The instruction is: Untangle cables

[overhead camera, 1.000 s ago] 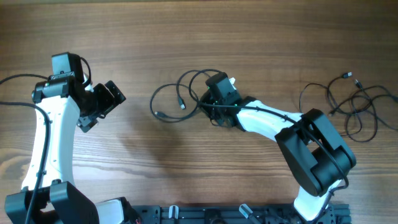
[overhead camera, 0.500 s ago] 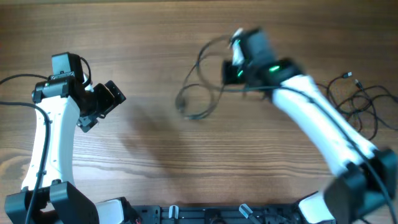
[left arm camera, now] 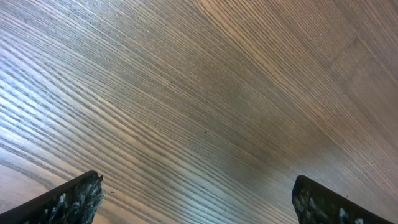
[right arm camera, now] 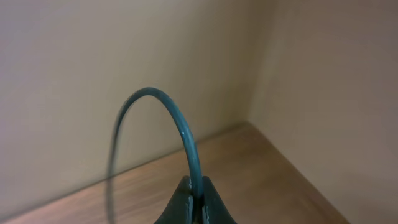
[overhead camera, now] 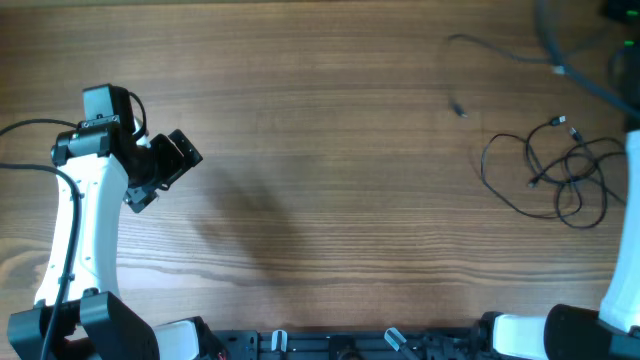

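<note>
My right gripper should next carry the cable down and back to the loose heap of cables, toward the heap's far side (overhead camera: 573, 119), then release it, as its plug still dangles midair.
A loose bunch of thin black cables (overhead camera: 560, 175) lies on the table at the right. Another thin cable (overhead camera: 500, 52) hangs blurred at the top right, its plug end (overhead camera: 458, 108) dangling above the wood. My right gripper (right arm camera: 198, 198) is shut on this cable (right arm camera: 186, 140), which arches up from the jaws in the right wrist view; the gripper itself is mostly out of the overhead frame at the top right corner. My left gripper (overhead camera: 175, 160) is open and empty over bare wood at the left; its fingertips (left arm camera: 199, 199) show only wood between them.
The wooden table (overhead camera: 320, 200) fills the view. The right arm's white link (overhead camera: 628, 230) runs along the right edge. The arm bases (overhead camera: 330, 345) sit at the front edge. A beige wall and a table corner show in the right wrist view.
My right arm has swung fast from the table's middle up to the far right corner, lifting one cable off the table. The left arm has not moved.
</note>
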Motion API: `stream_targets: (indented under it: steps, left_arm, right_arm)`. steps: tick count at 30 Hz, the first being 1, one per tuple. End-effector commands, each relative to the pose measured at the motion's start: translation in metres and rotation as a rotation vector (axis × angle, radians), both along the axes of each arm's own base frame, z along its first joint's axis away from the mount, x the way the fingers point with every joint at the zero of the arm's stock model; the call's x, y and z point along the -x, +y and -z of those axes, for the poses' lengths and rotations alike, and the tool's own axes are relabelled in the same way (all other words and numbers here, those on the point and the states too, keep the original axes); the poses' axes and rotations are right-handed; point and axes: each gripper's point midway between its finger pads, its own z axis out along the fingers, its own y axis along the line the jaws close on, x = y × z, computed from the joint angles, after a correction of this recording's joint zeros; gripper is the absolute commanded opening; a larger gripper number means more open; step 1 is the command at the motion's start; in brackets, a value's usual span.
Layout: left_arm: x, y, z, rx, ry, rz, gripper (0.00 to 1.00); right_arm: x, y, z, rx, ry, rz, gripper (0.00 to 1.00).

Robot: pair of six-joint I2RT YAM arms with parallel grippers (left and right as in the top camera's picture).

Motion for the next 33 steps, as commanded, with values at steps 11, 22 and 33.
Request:
stream_targets:
  steps: [11, 22, 33]
  left_arm:
    - [0.0, -0.001, -0.004, 0.008, -0.013, -0.01, 1.0]
    - [0.0, -0.001, -0.004, 0.009, -0.013, -0.01, 1.0]
    - [-0.062, -0.088, -0.03, 0.068, -0.295, 0.271, 0.99]
  right_arm:
    - [0.017, -0.104, 0.164, -0.519, 0.249, 0.275, 0.05]
    - [0.022, -0.078, 0.206, -0.656, 0.395, 0.212, 0.81]
    - [-0.008, 0.117, 0.207, -0.674, 0.613, -0.535, 1.0]
